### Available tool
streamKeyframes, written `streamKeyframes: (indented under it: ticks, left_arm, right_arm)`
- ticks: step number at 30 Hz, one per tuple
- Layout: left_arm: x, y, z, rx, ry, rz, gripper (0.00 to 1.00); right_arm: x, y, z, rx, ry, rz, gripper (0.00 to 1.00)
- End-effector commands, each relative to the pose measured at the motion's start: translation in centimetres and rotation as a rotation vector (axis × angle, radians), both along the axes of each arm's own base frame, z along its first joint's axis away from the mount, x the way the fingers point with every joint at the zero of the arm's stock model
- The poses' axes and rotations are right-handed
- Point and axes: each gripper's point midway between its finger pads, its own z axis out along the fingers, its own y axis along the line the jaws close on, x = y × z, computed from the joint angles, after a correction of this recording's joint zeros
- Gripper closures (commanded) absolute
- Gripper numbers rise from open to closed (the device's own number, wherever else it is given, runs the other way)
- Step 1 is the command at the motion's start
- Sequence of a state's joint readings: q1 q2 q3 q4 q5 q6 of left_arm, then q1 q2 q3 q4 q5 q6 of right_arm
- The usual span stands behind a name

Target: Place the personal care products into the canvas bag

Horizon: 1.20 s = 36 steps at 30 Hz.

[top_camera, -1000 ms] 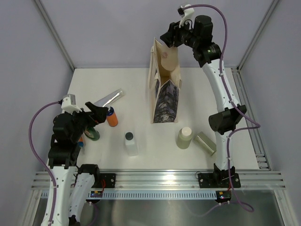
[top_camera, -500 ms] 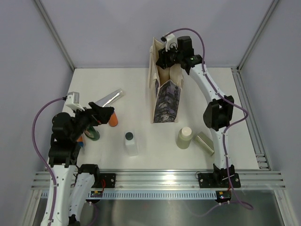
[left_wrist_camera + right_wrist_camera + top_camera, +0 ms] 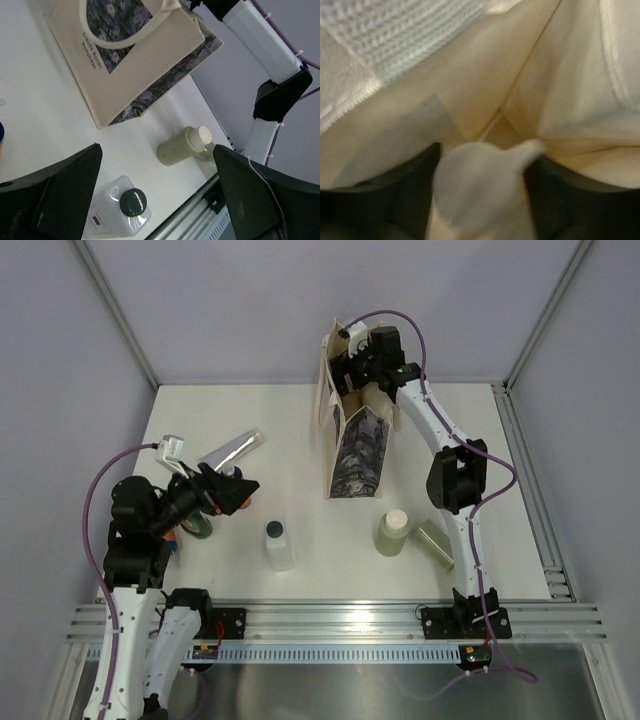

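Observation:
My left gripper needs to move back and down around the clear bottle's body [image 3: 280,552] [image 3: 113,204] next. The bottle stands below the gripper and to its right in the top view.
The canvas bag [image 3: 355,445] stands upright at the table's far middle, its mouth facing up. My right gripper [image 3: 347,365] reaches down into that mouth. In the right wrist view its fingers [image 3: 412,192] stand wide apart either side of the blurred beige pump bottle [image 3: 477,187] inside the bag. My left gripper [image 3: 235,495] hangs open over the orange bottle [image 3: 243,503]; nothing sits between its fingers [image 3: 55,192]. A clear black-capped bottle [image 3: 277,543], two pale-green cylinders [image 3: 392,532] [image 3: 435,542], a silver tube [image 3: 232,450] and a green bottle [image 3: 201,528] rest on the table.
The metal rail [image 3: 330,620] runs along the near edge. The right arm's white link [image 3: 260,40] crosses behind the bag [image 3: 135,65] in the left wrist view. Grey walls close the table's far side and both flanks.
My right gripper has come down from above into the bag's mouth and its jaws have widened around the pump bottle. My left gripper has swung right over the orange bottle.

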State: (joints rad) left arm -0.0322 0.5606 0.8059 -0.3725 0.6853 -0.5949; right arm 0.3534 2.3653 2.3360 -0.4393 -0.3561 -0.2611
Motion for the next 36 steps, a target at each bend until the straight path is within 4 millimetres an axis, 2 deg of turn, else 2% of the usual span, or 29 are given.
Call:
streamKeyframes:
  ticks: [1,3,7,11,12,13,14,16,17,19,20,21,22,23,24,25,26,29,31,33,36]
  left_arm:
    - [-1.3,-0.6,-0.7,0.017,0.072,-0.051,0.01]
    - [-1.7,-0.7,-1.8,0.033,0.127,-0.049,0.01]
    - [-2.3,-0.8,-4.0,0.085,0.225,-0.028,0.01]
    - [-2.2,-0.8,-5.8,0.161,0.292,0.022,0.01]
    - [-2.5,-1.5,-6.3,0.19,0.311,0.003,0.01]
    - [-2.4,-1.4,-6.8,0.214,0.327,0.02,0.01]
    - [-2.0,-0.6,-7.8,0.257,0.358,0.083,0.01]
    - [-2.2,-1.0,-8.7,0.323,0.398,0.09,0.01]
    - [-1.7,-0.5,-8.9,0.35,0.397,0.138,0.01]
    - [-1.8,-1.5,-9.1,0.387,0.382,0.123,0.01]
    - [-1.9,-1.9,-9.2,0.413,0.366,0.12,0.01]
    - [-1.9,-2.2,-9.4,0.425,0.359,0.117,0.01]
    - [-2.0,-2.6,-10.1,0.452,0.368,0.111,0.01]
    - [-2.1,-3.0,-10.3,0.47,0.361,0.125,0.01]
    - [-2.2,-3.2,-10.6,0.485,0.363,0.133,0.01]
    - [-1.8,-2.9,-11.2,0.534,0.37,0.182,0.01]
    - [-2.3,-3.8,-11.3,0.537,0.382,0.182,0.01]
    - [-2.1,-3.8,-12.7,0.595,0.449,0.283,0.01]
    - [-2.0,-3.2,-13.9,0.638,0.506,0.354,0.01]
    - [-2.0,-3.6,-15.6,0.702,0.544,0.376,0.01]
    - [-1.2,-4.2,-16.2,0.713,0.535,0.425,0.06]
  right_arm:
    - [0.3,0.8,5.5,0.057,-0.135,0.051,0.1]
    - [-0.3,0.9,7.1,0.067,-0.149,0.071,0.01]
    - [-1.9,0.6,9.8,0.131,-0.123,0.12,0.0]
    - [-3.8,-0.4,14.2,0.203,-0.125,0.134,0.01]
    - [-4.2,-0.7,15.0,0.215,-0.121,0.133,0.0]
    - [-4.8,-1.2,15.5,0.22,-0.109,0.135,0.0]
    - [-5.6,-1.7,17.5,0.231,-0.133,0.136,0.0]
    - [-6.5,-3.1,18.7,0.233,-0.129,0.122,0.0]
    - [-7.6,-3.8,20.6,0.241,-0.155,0.121,0.01]
    - [-8.8,-4.9,21.1,0.247,-0.136,0.123,0.01]
    - [-9.8,-6.2,22.8,0.253,-0.161,0.115,0.01]
    - [-10.4,-6.7,23.0,0.256,-0.154,0.123,0.0]
    - [-10.8,-7.1,22.0,0.251,-0.123,0.12,0.01]
    - [-11.9,-8.1,23.0,0.243,-0.145,0.116,0.0]
    - [-12.5,-8.3,22.7,0.236,-0.133,0.123,0.01]
    - [-12.8,-8.6,21.3,0.226,-0.098,0.12,0.0]
    - [-14.0,-9.1,21.9,0.213,-0.117,0.125,0.01]
    - [-15.6,-9.6,20.2,0.208,-0.07,0.126,0.0]
    - [-16.7,-9.8,18.9,0.214,-0.034,0.129,0.01]
    - [-17.4,-9.8,18.3,0.229,-0.016,0.136,0.0]
    - [-18.7,-9.8,17.0,0.235,0.02,0.145,0.0]
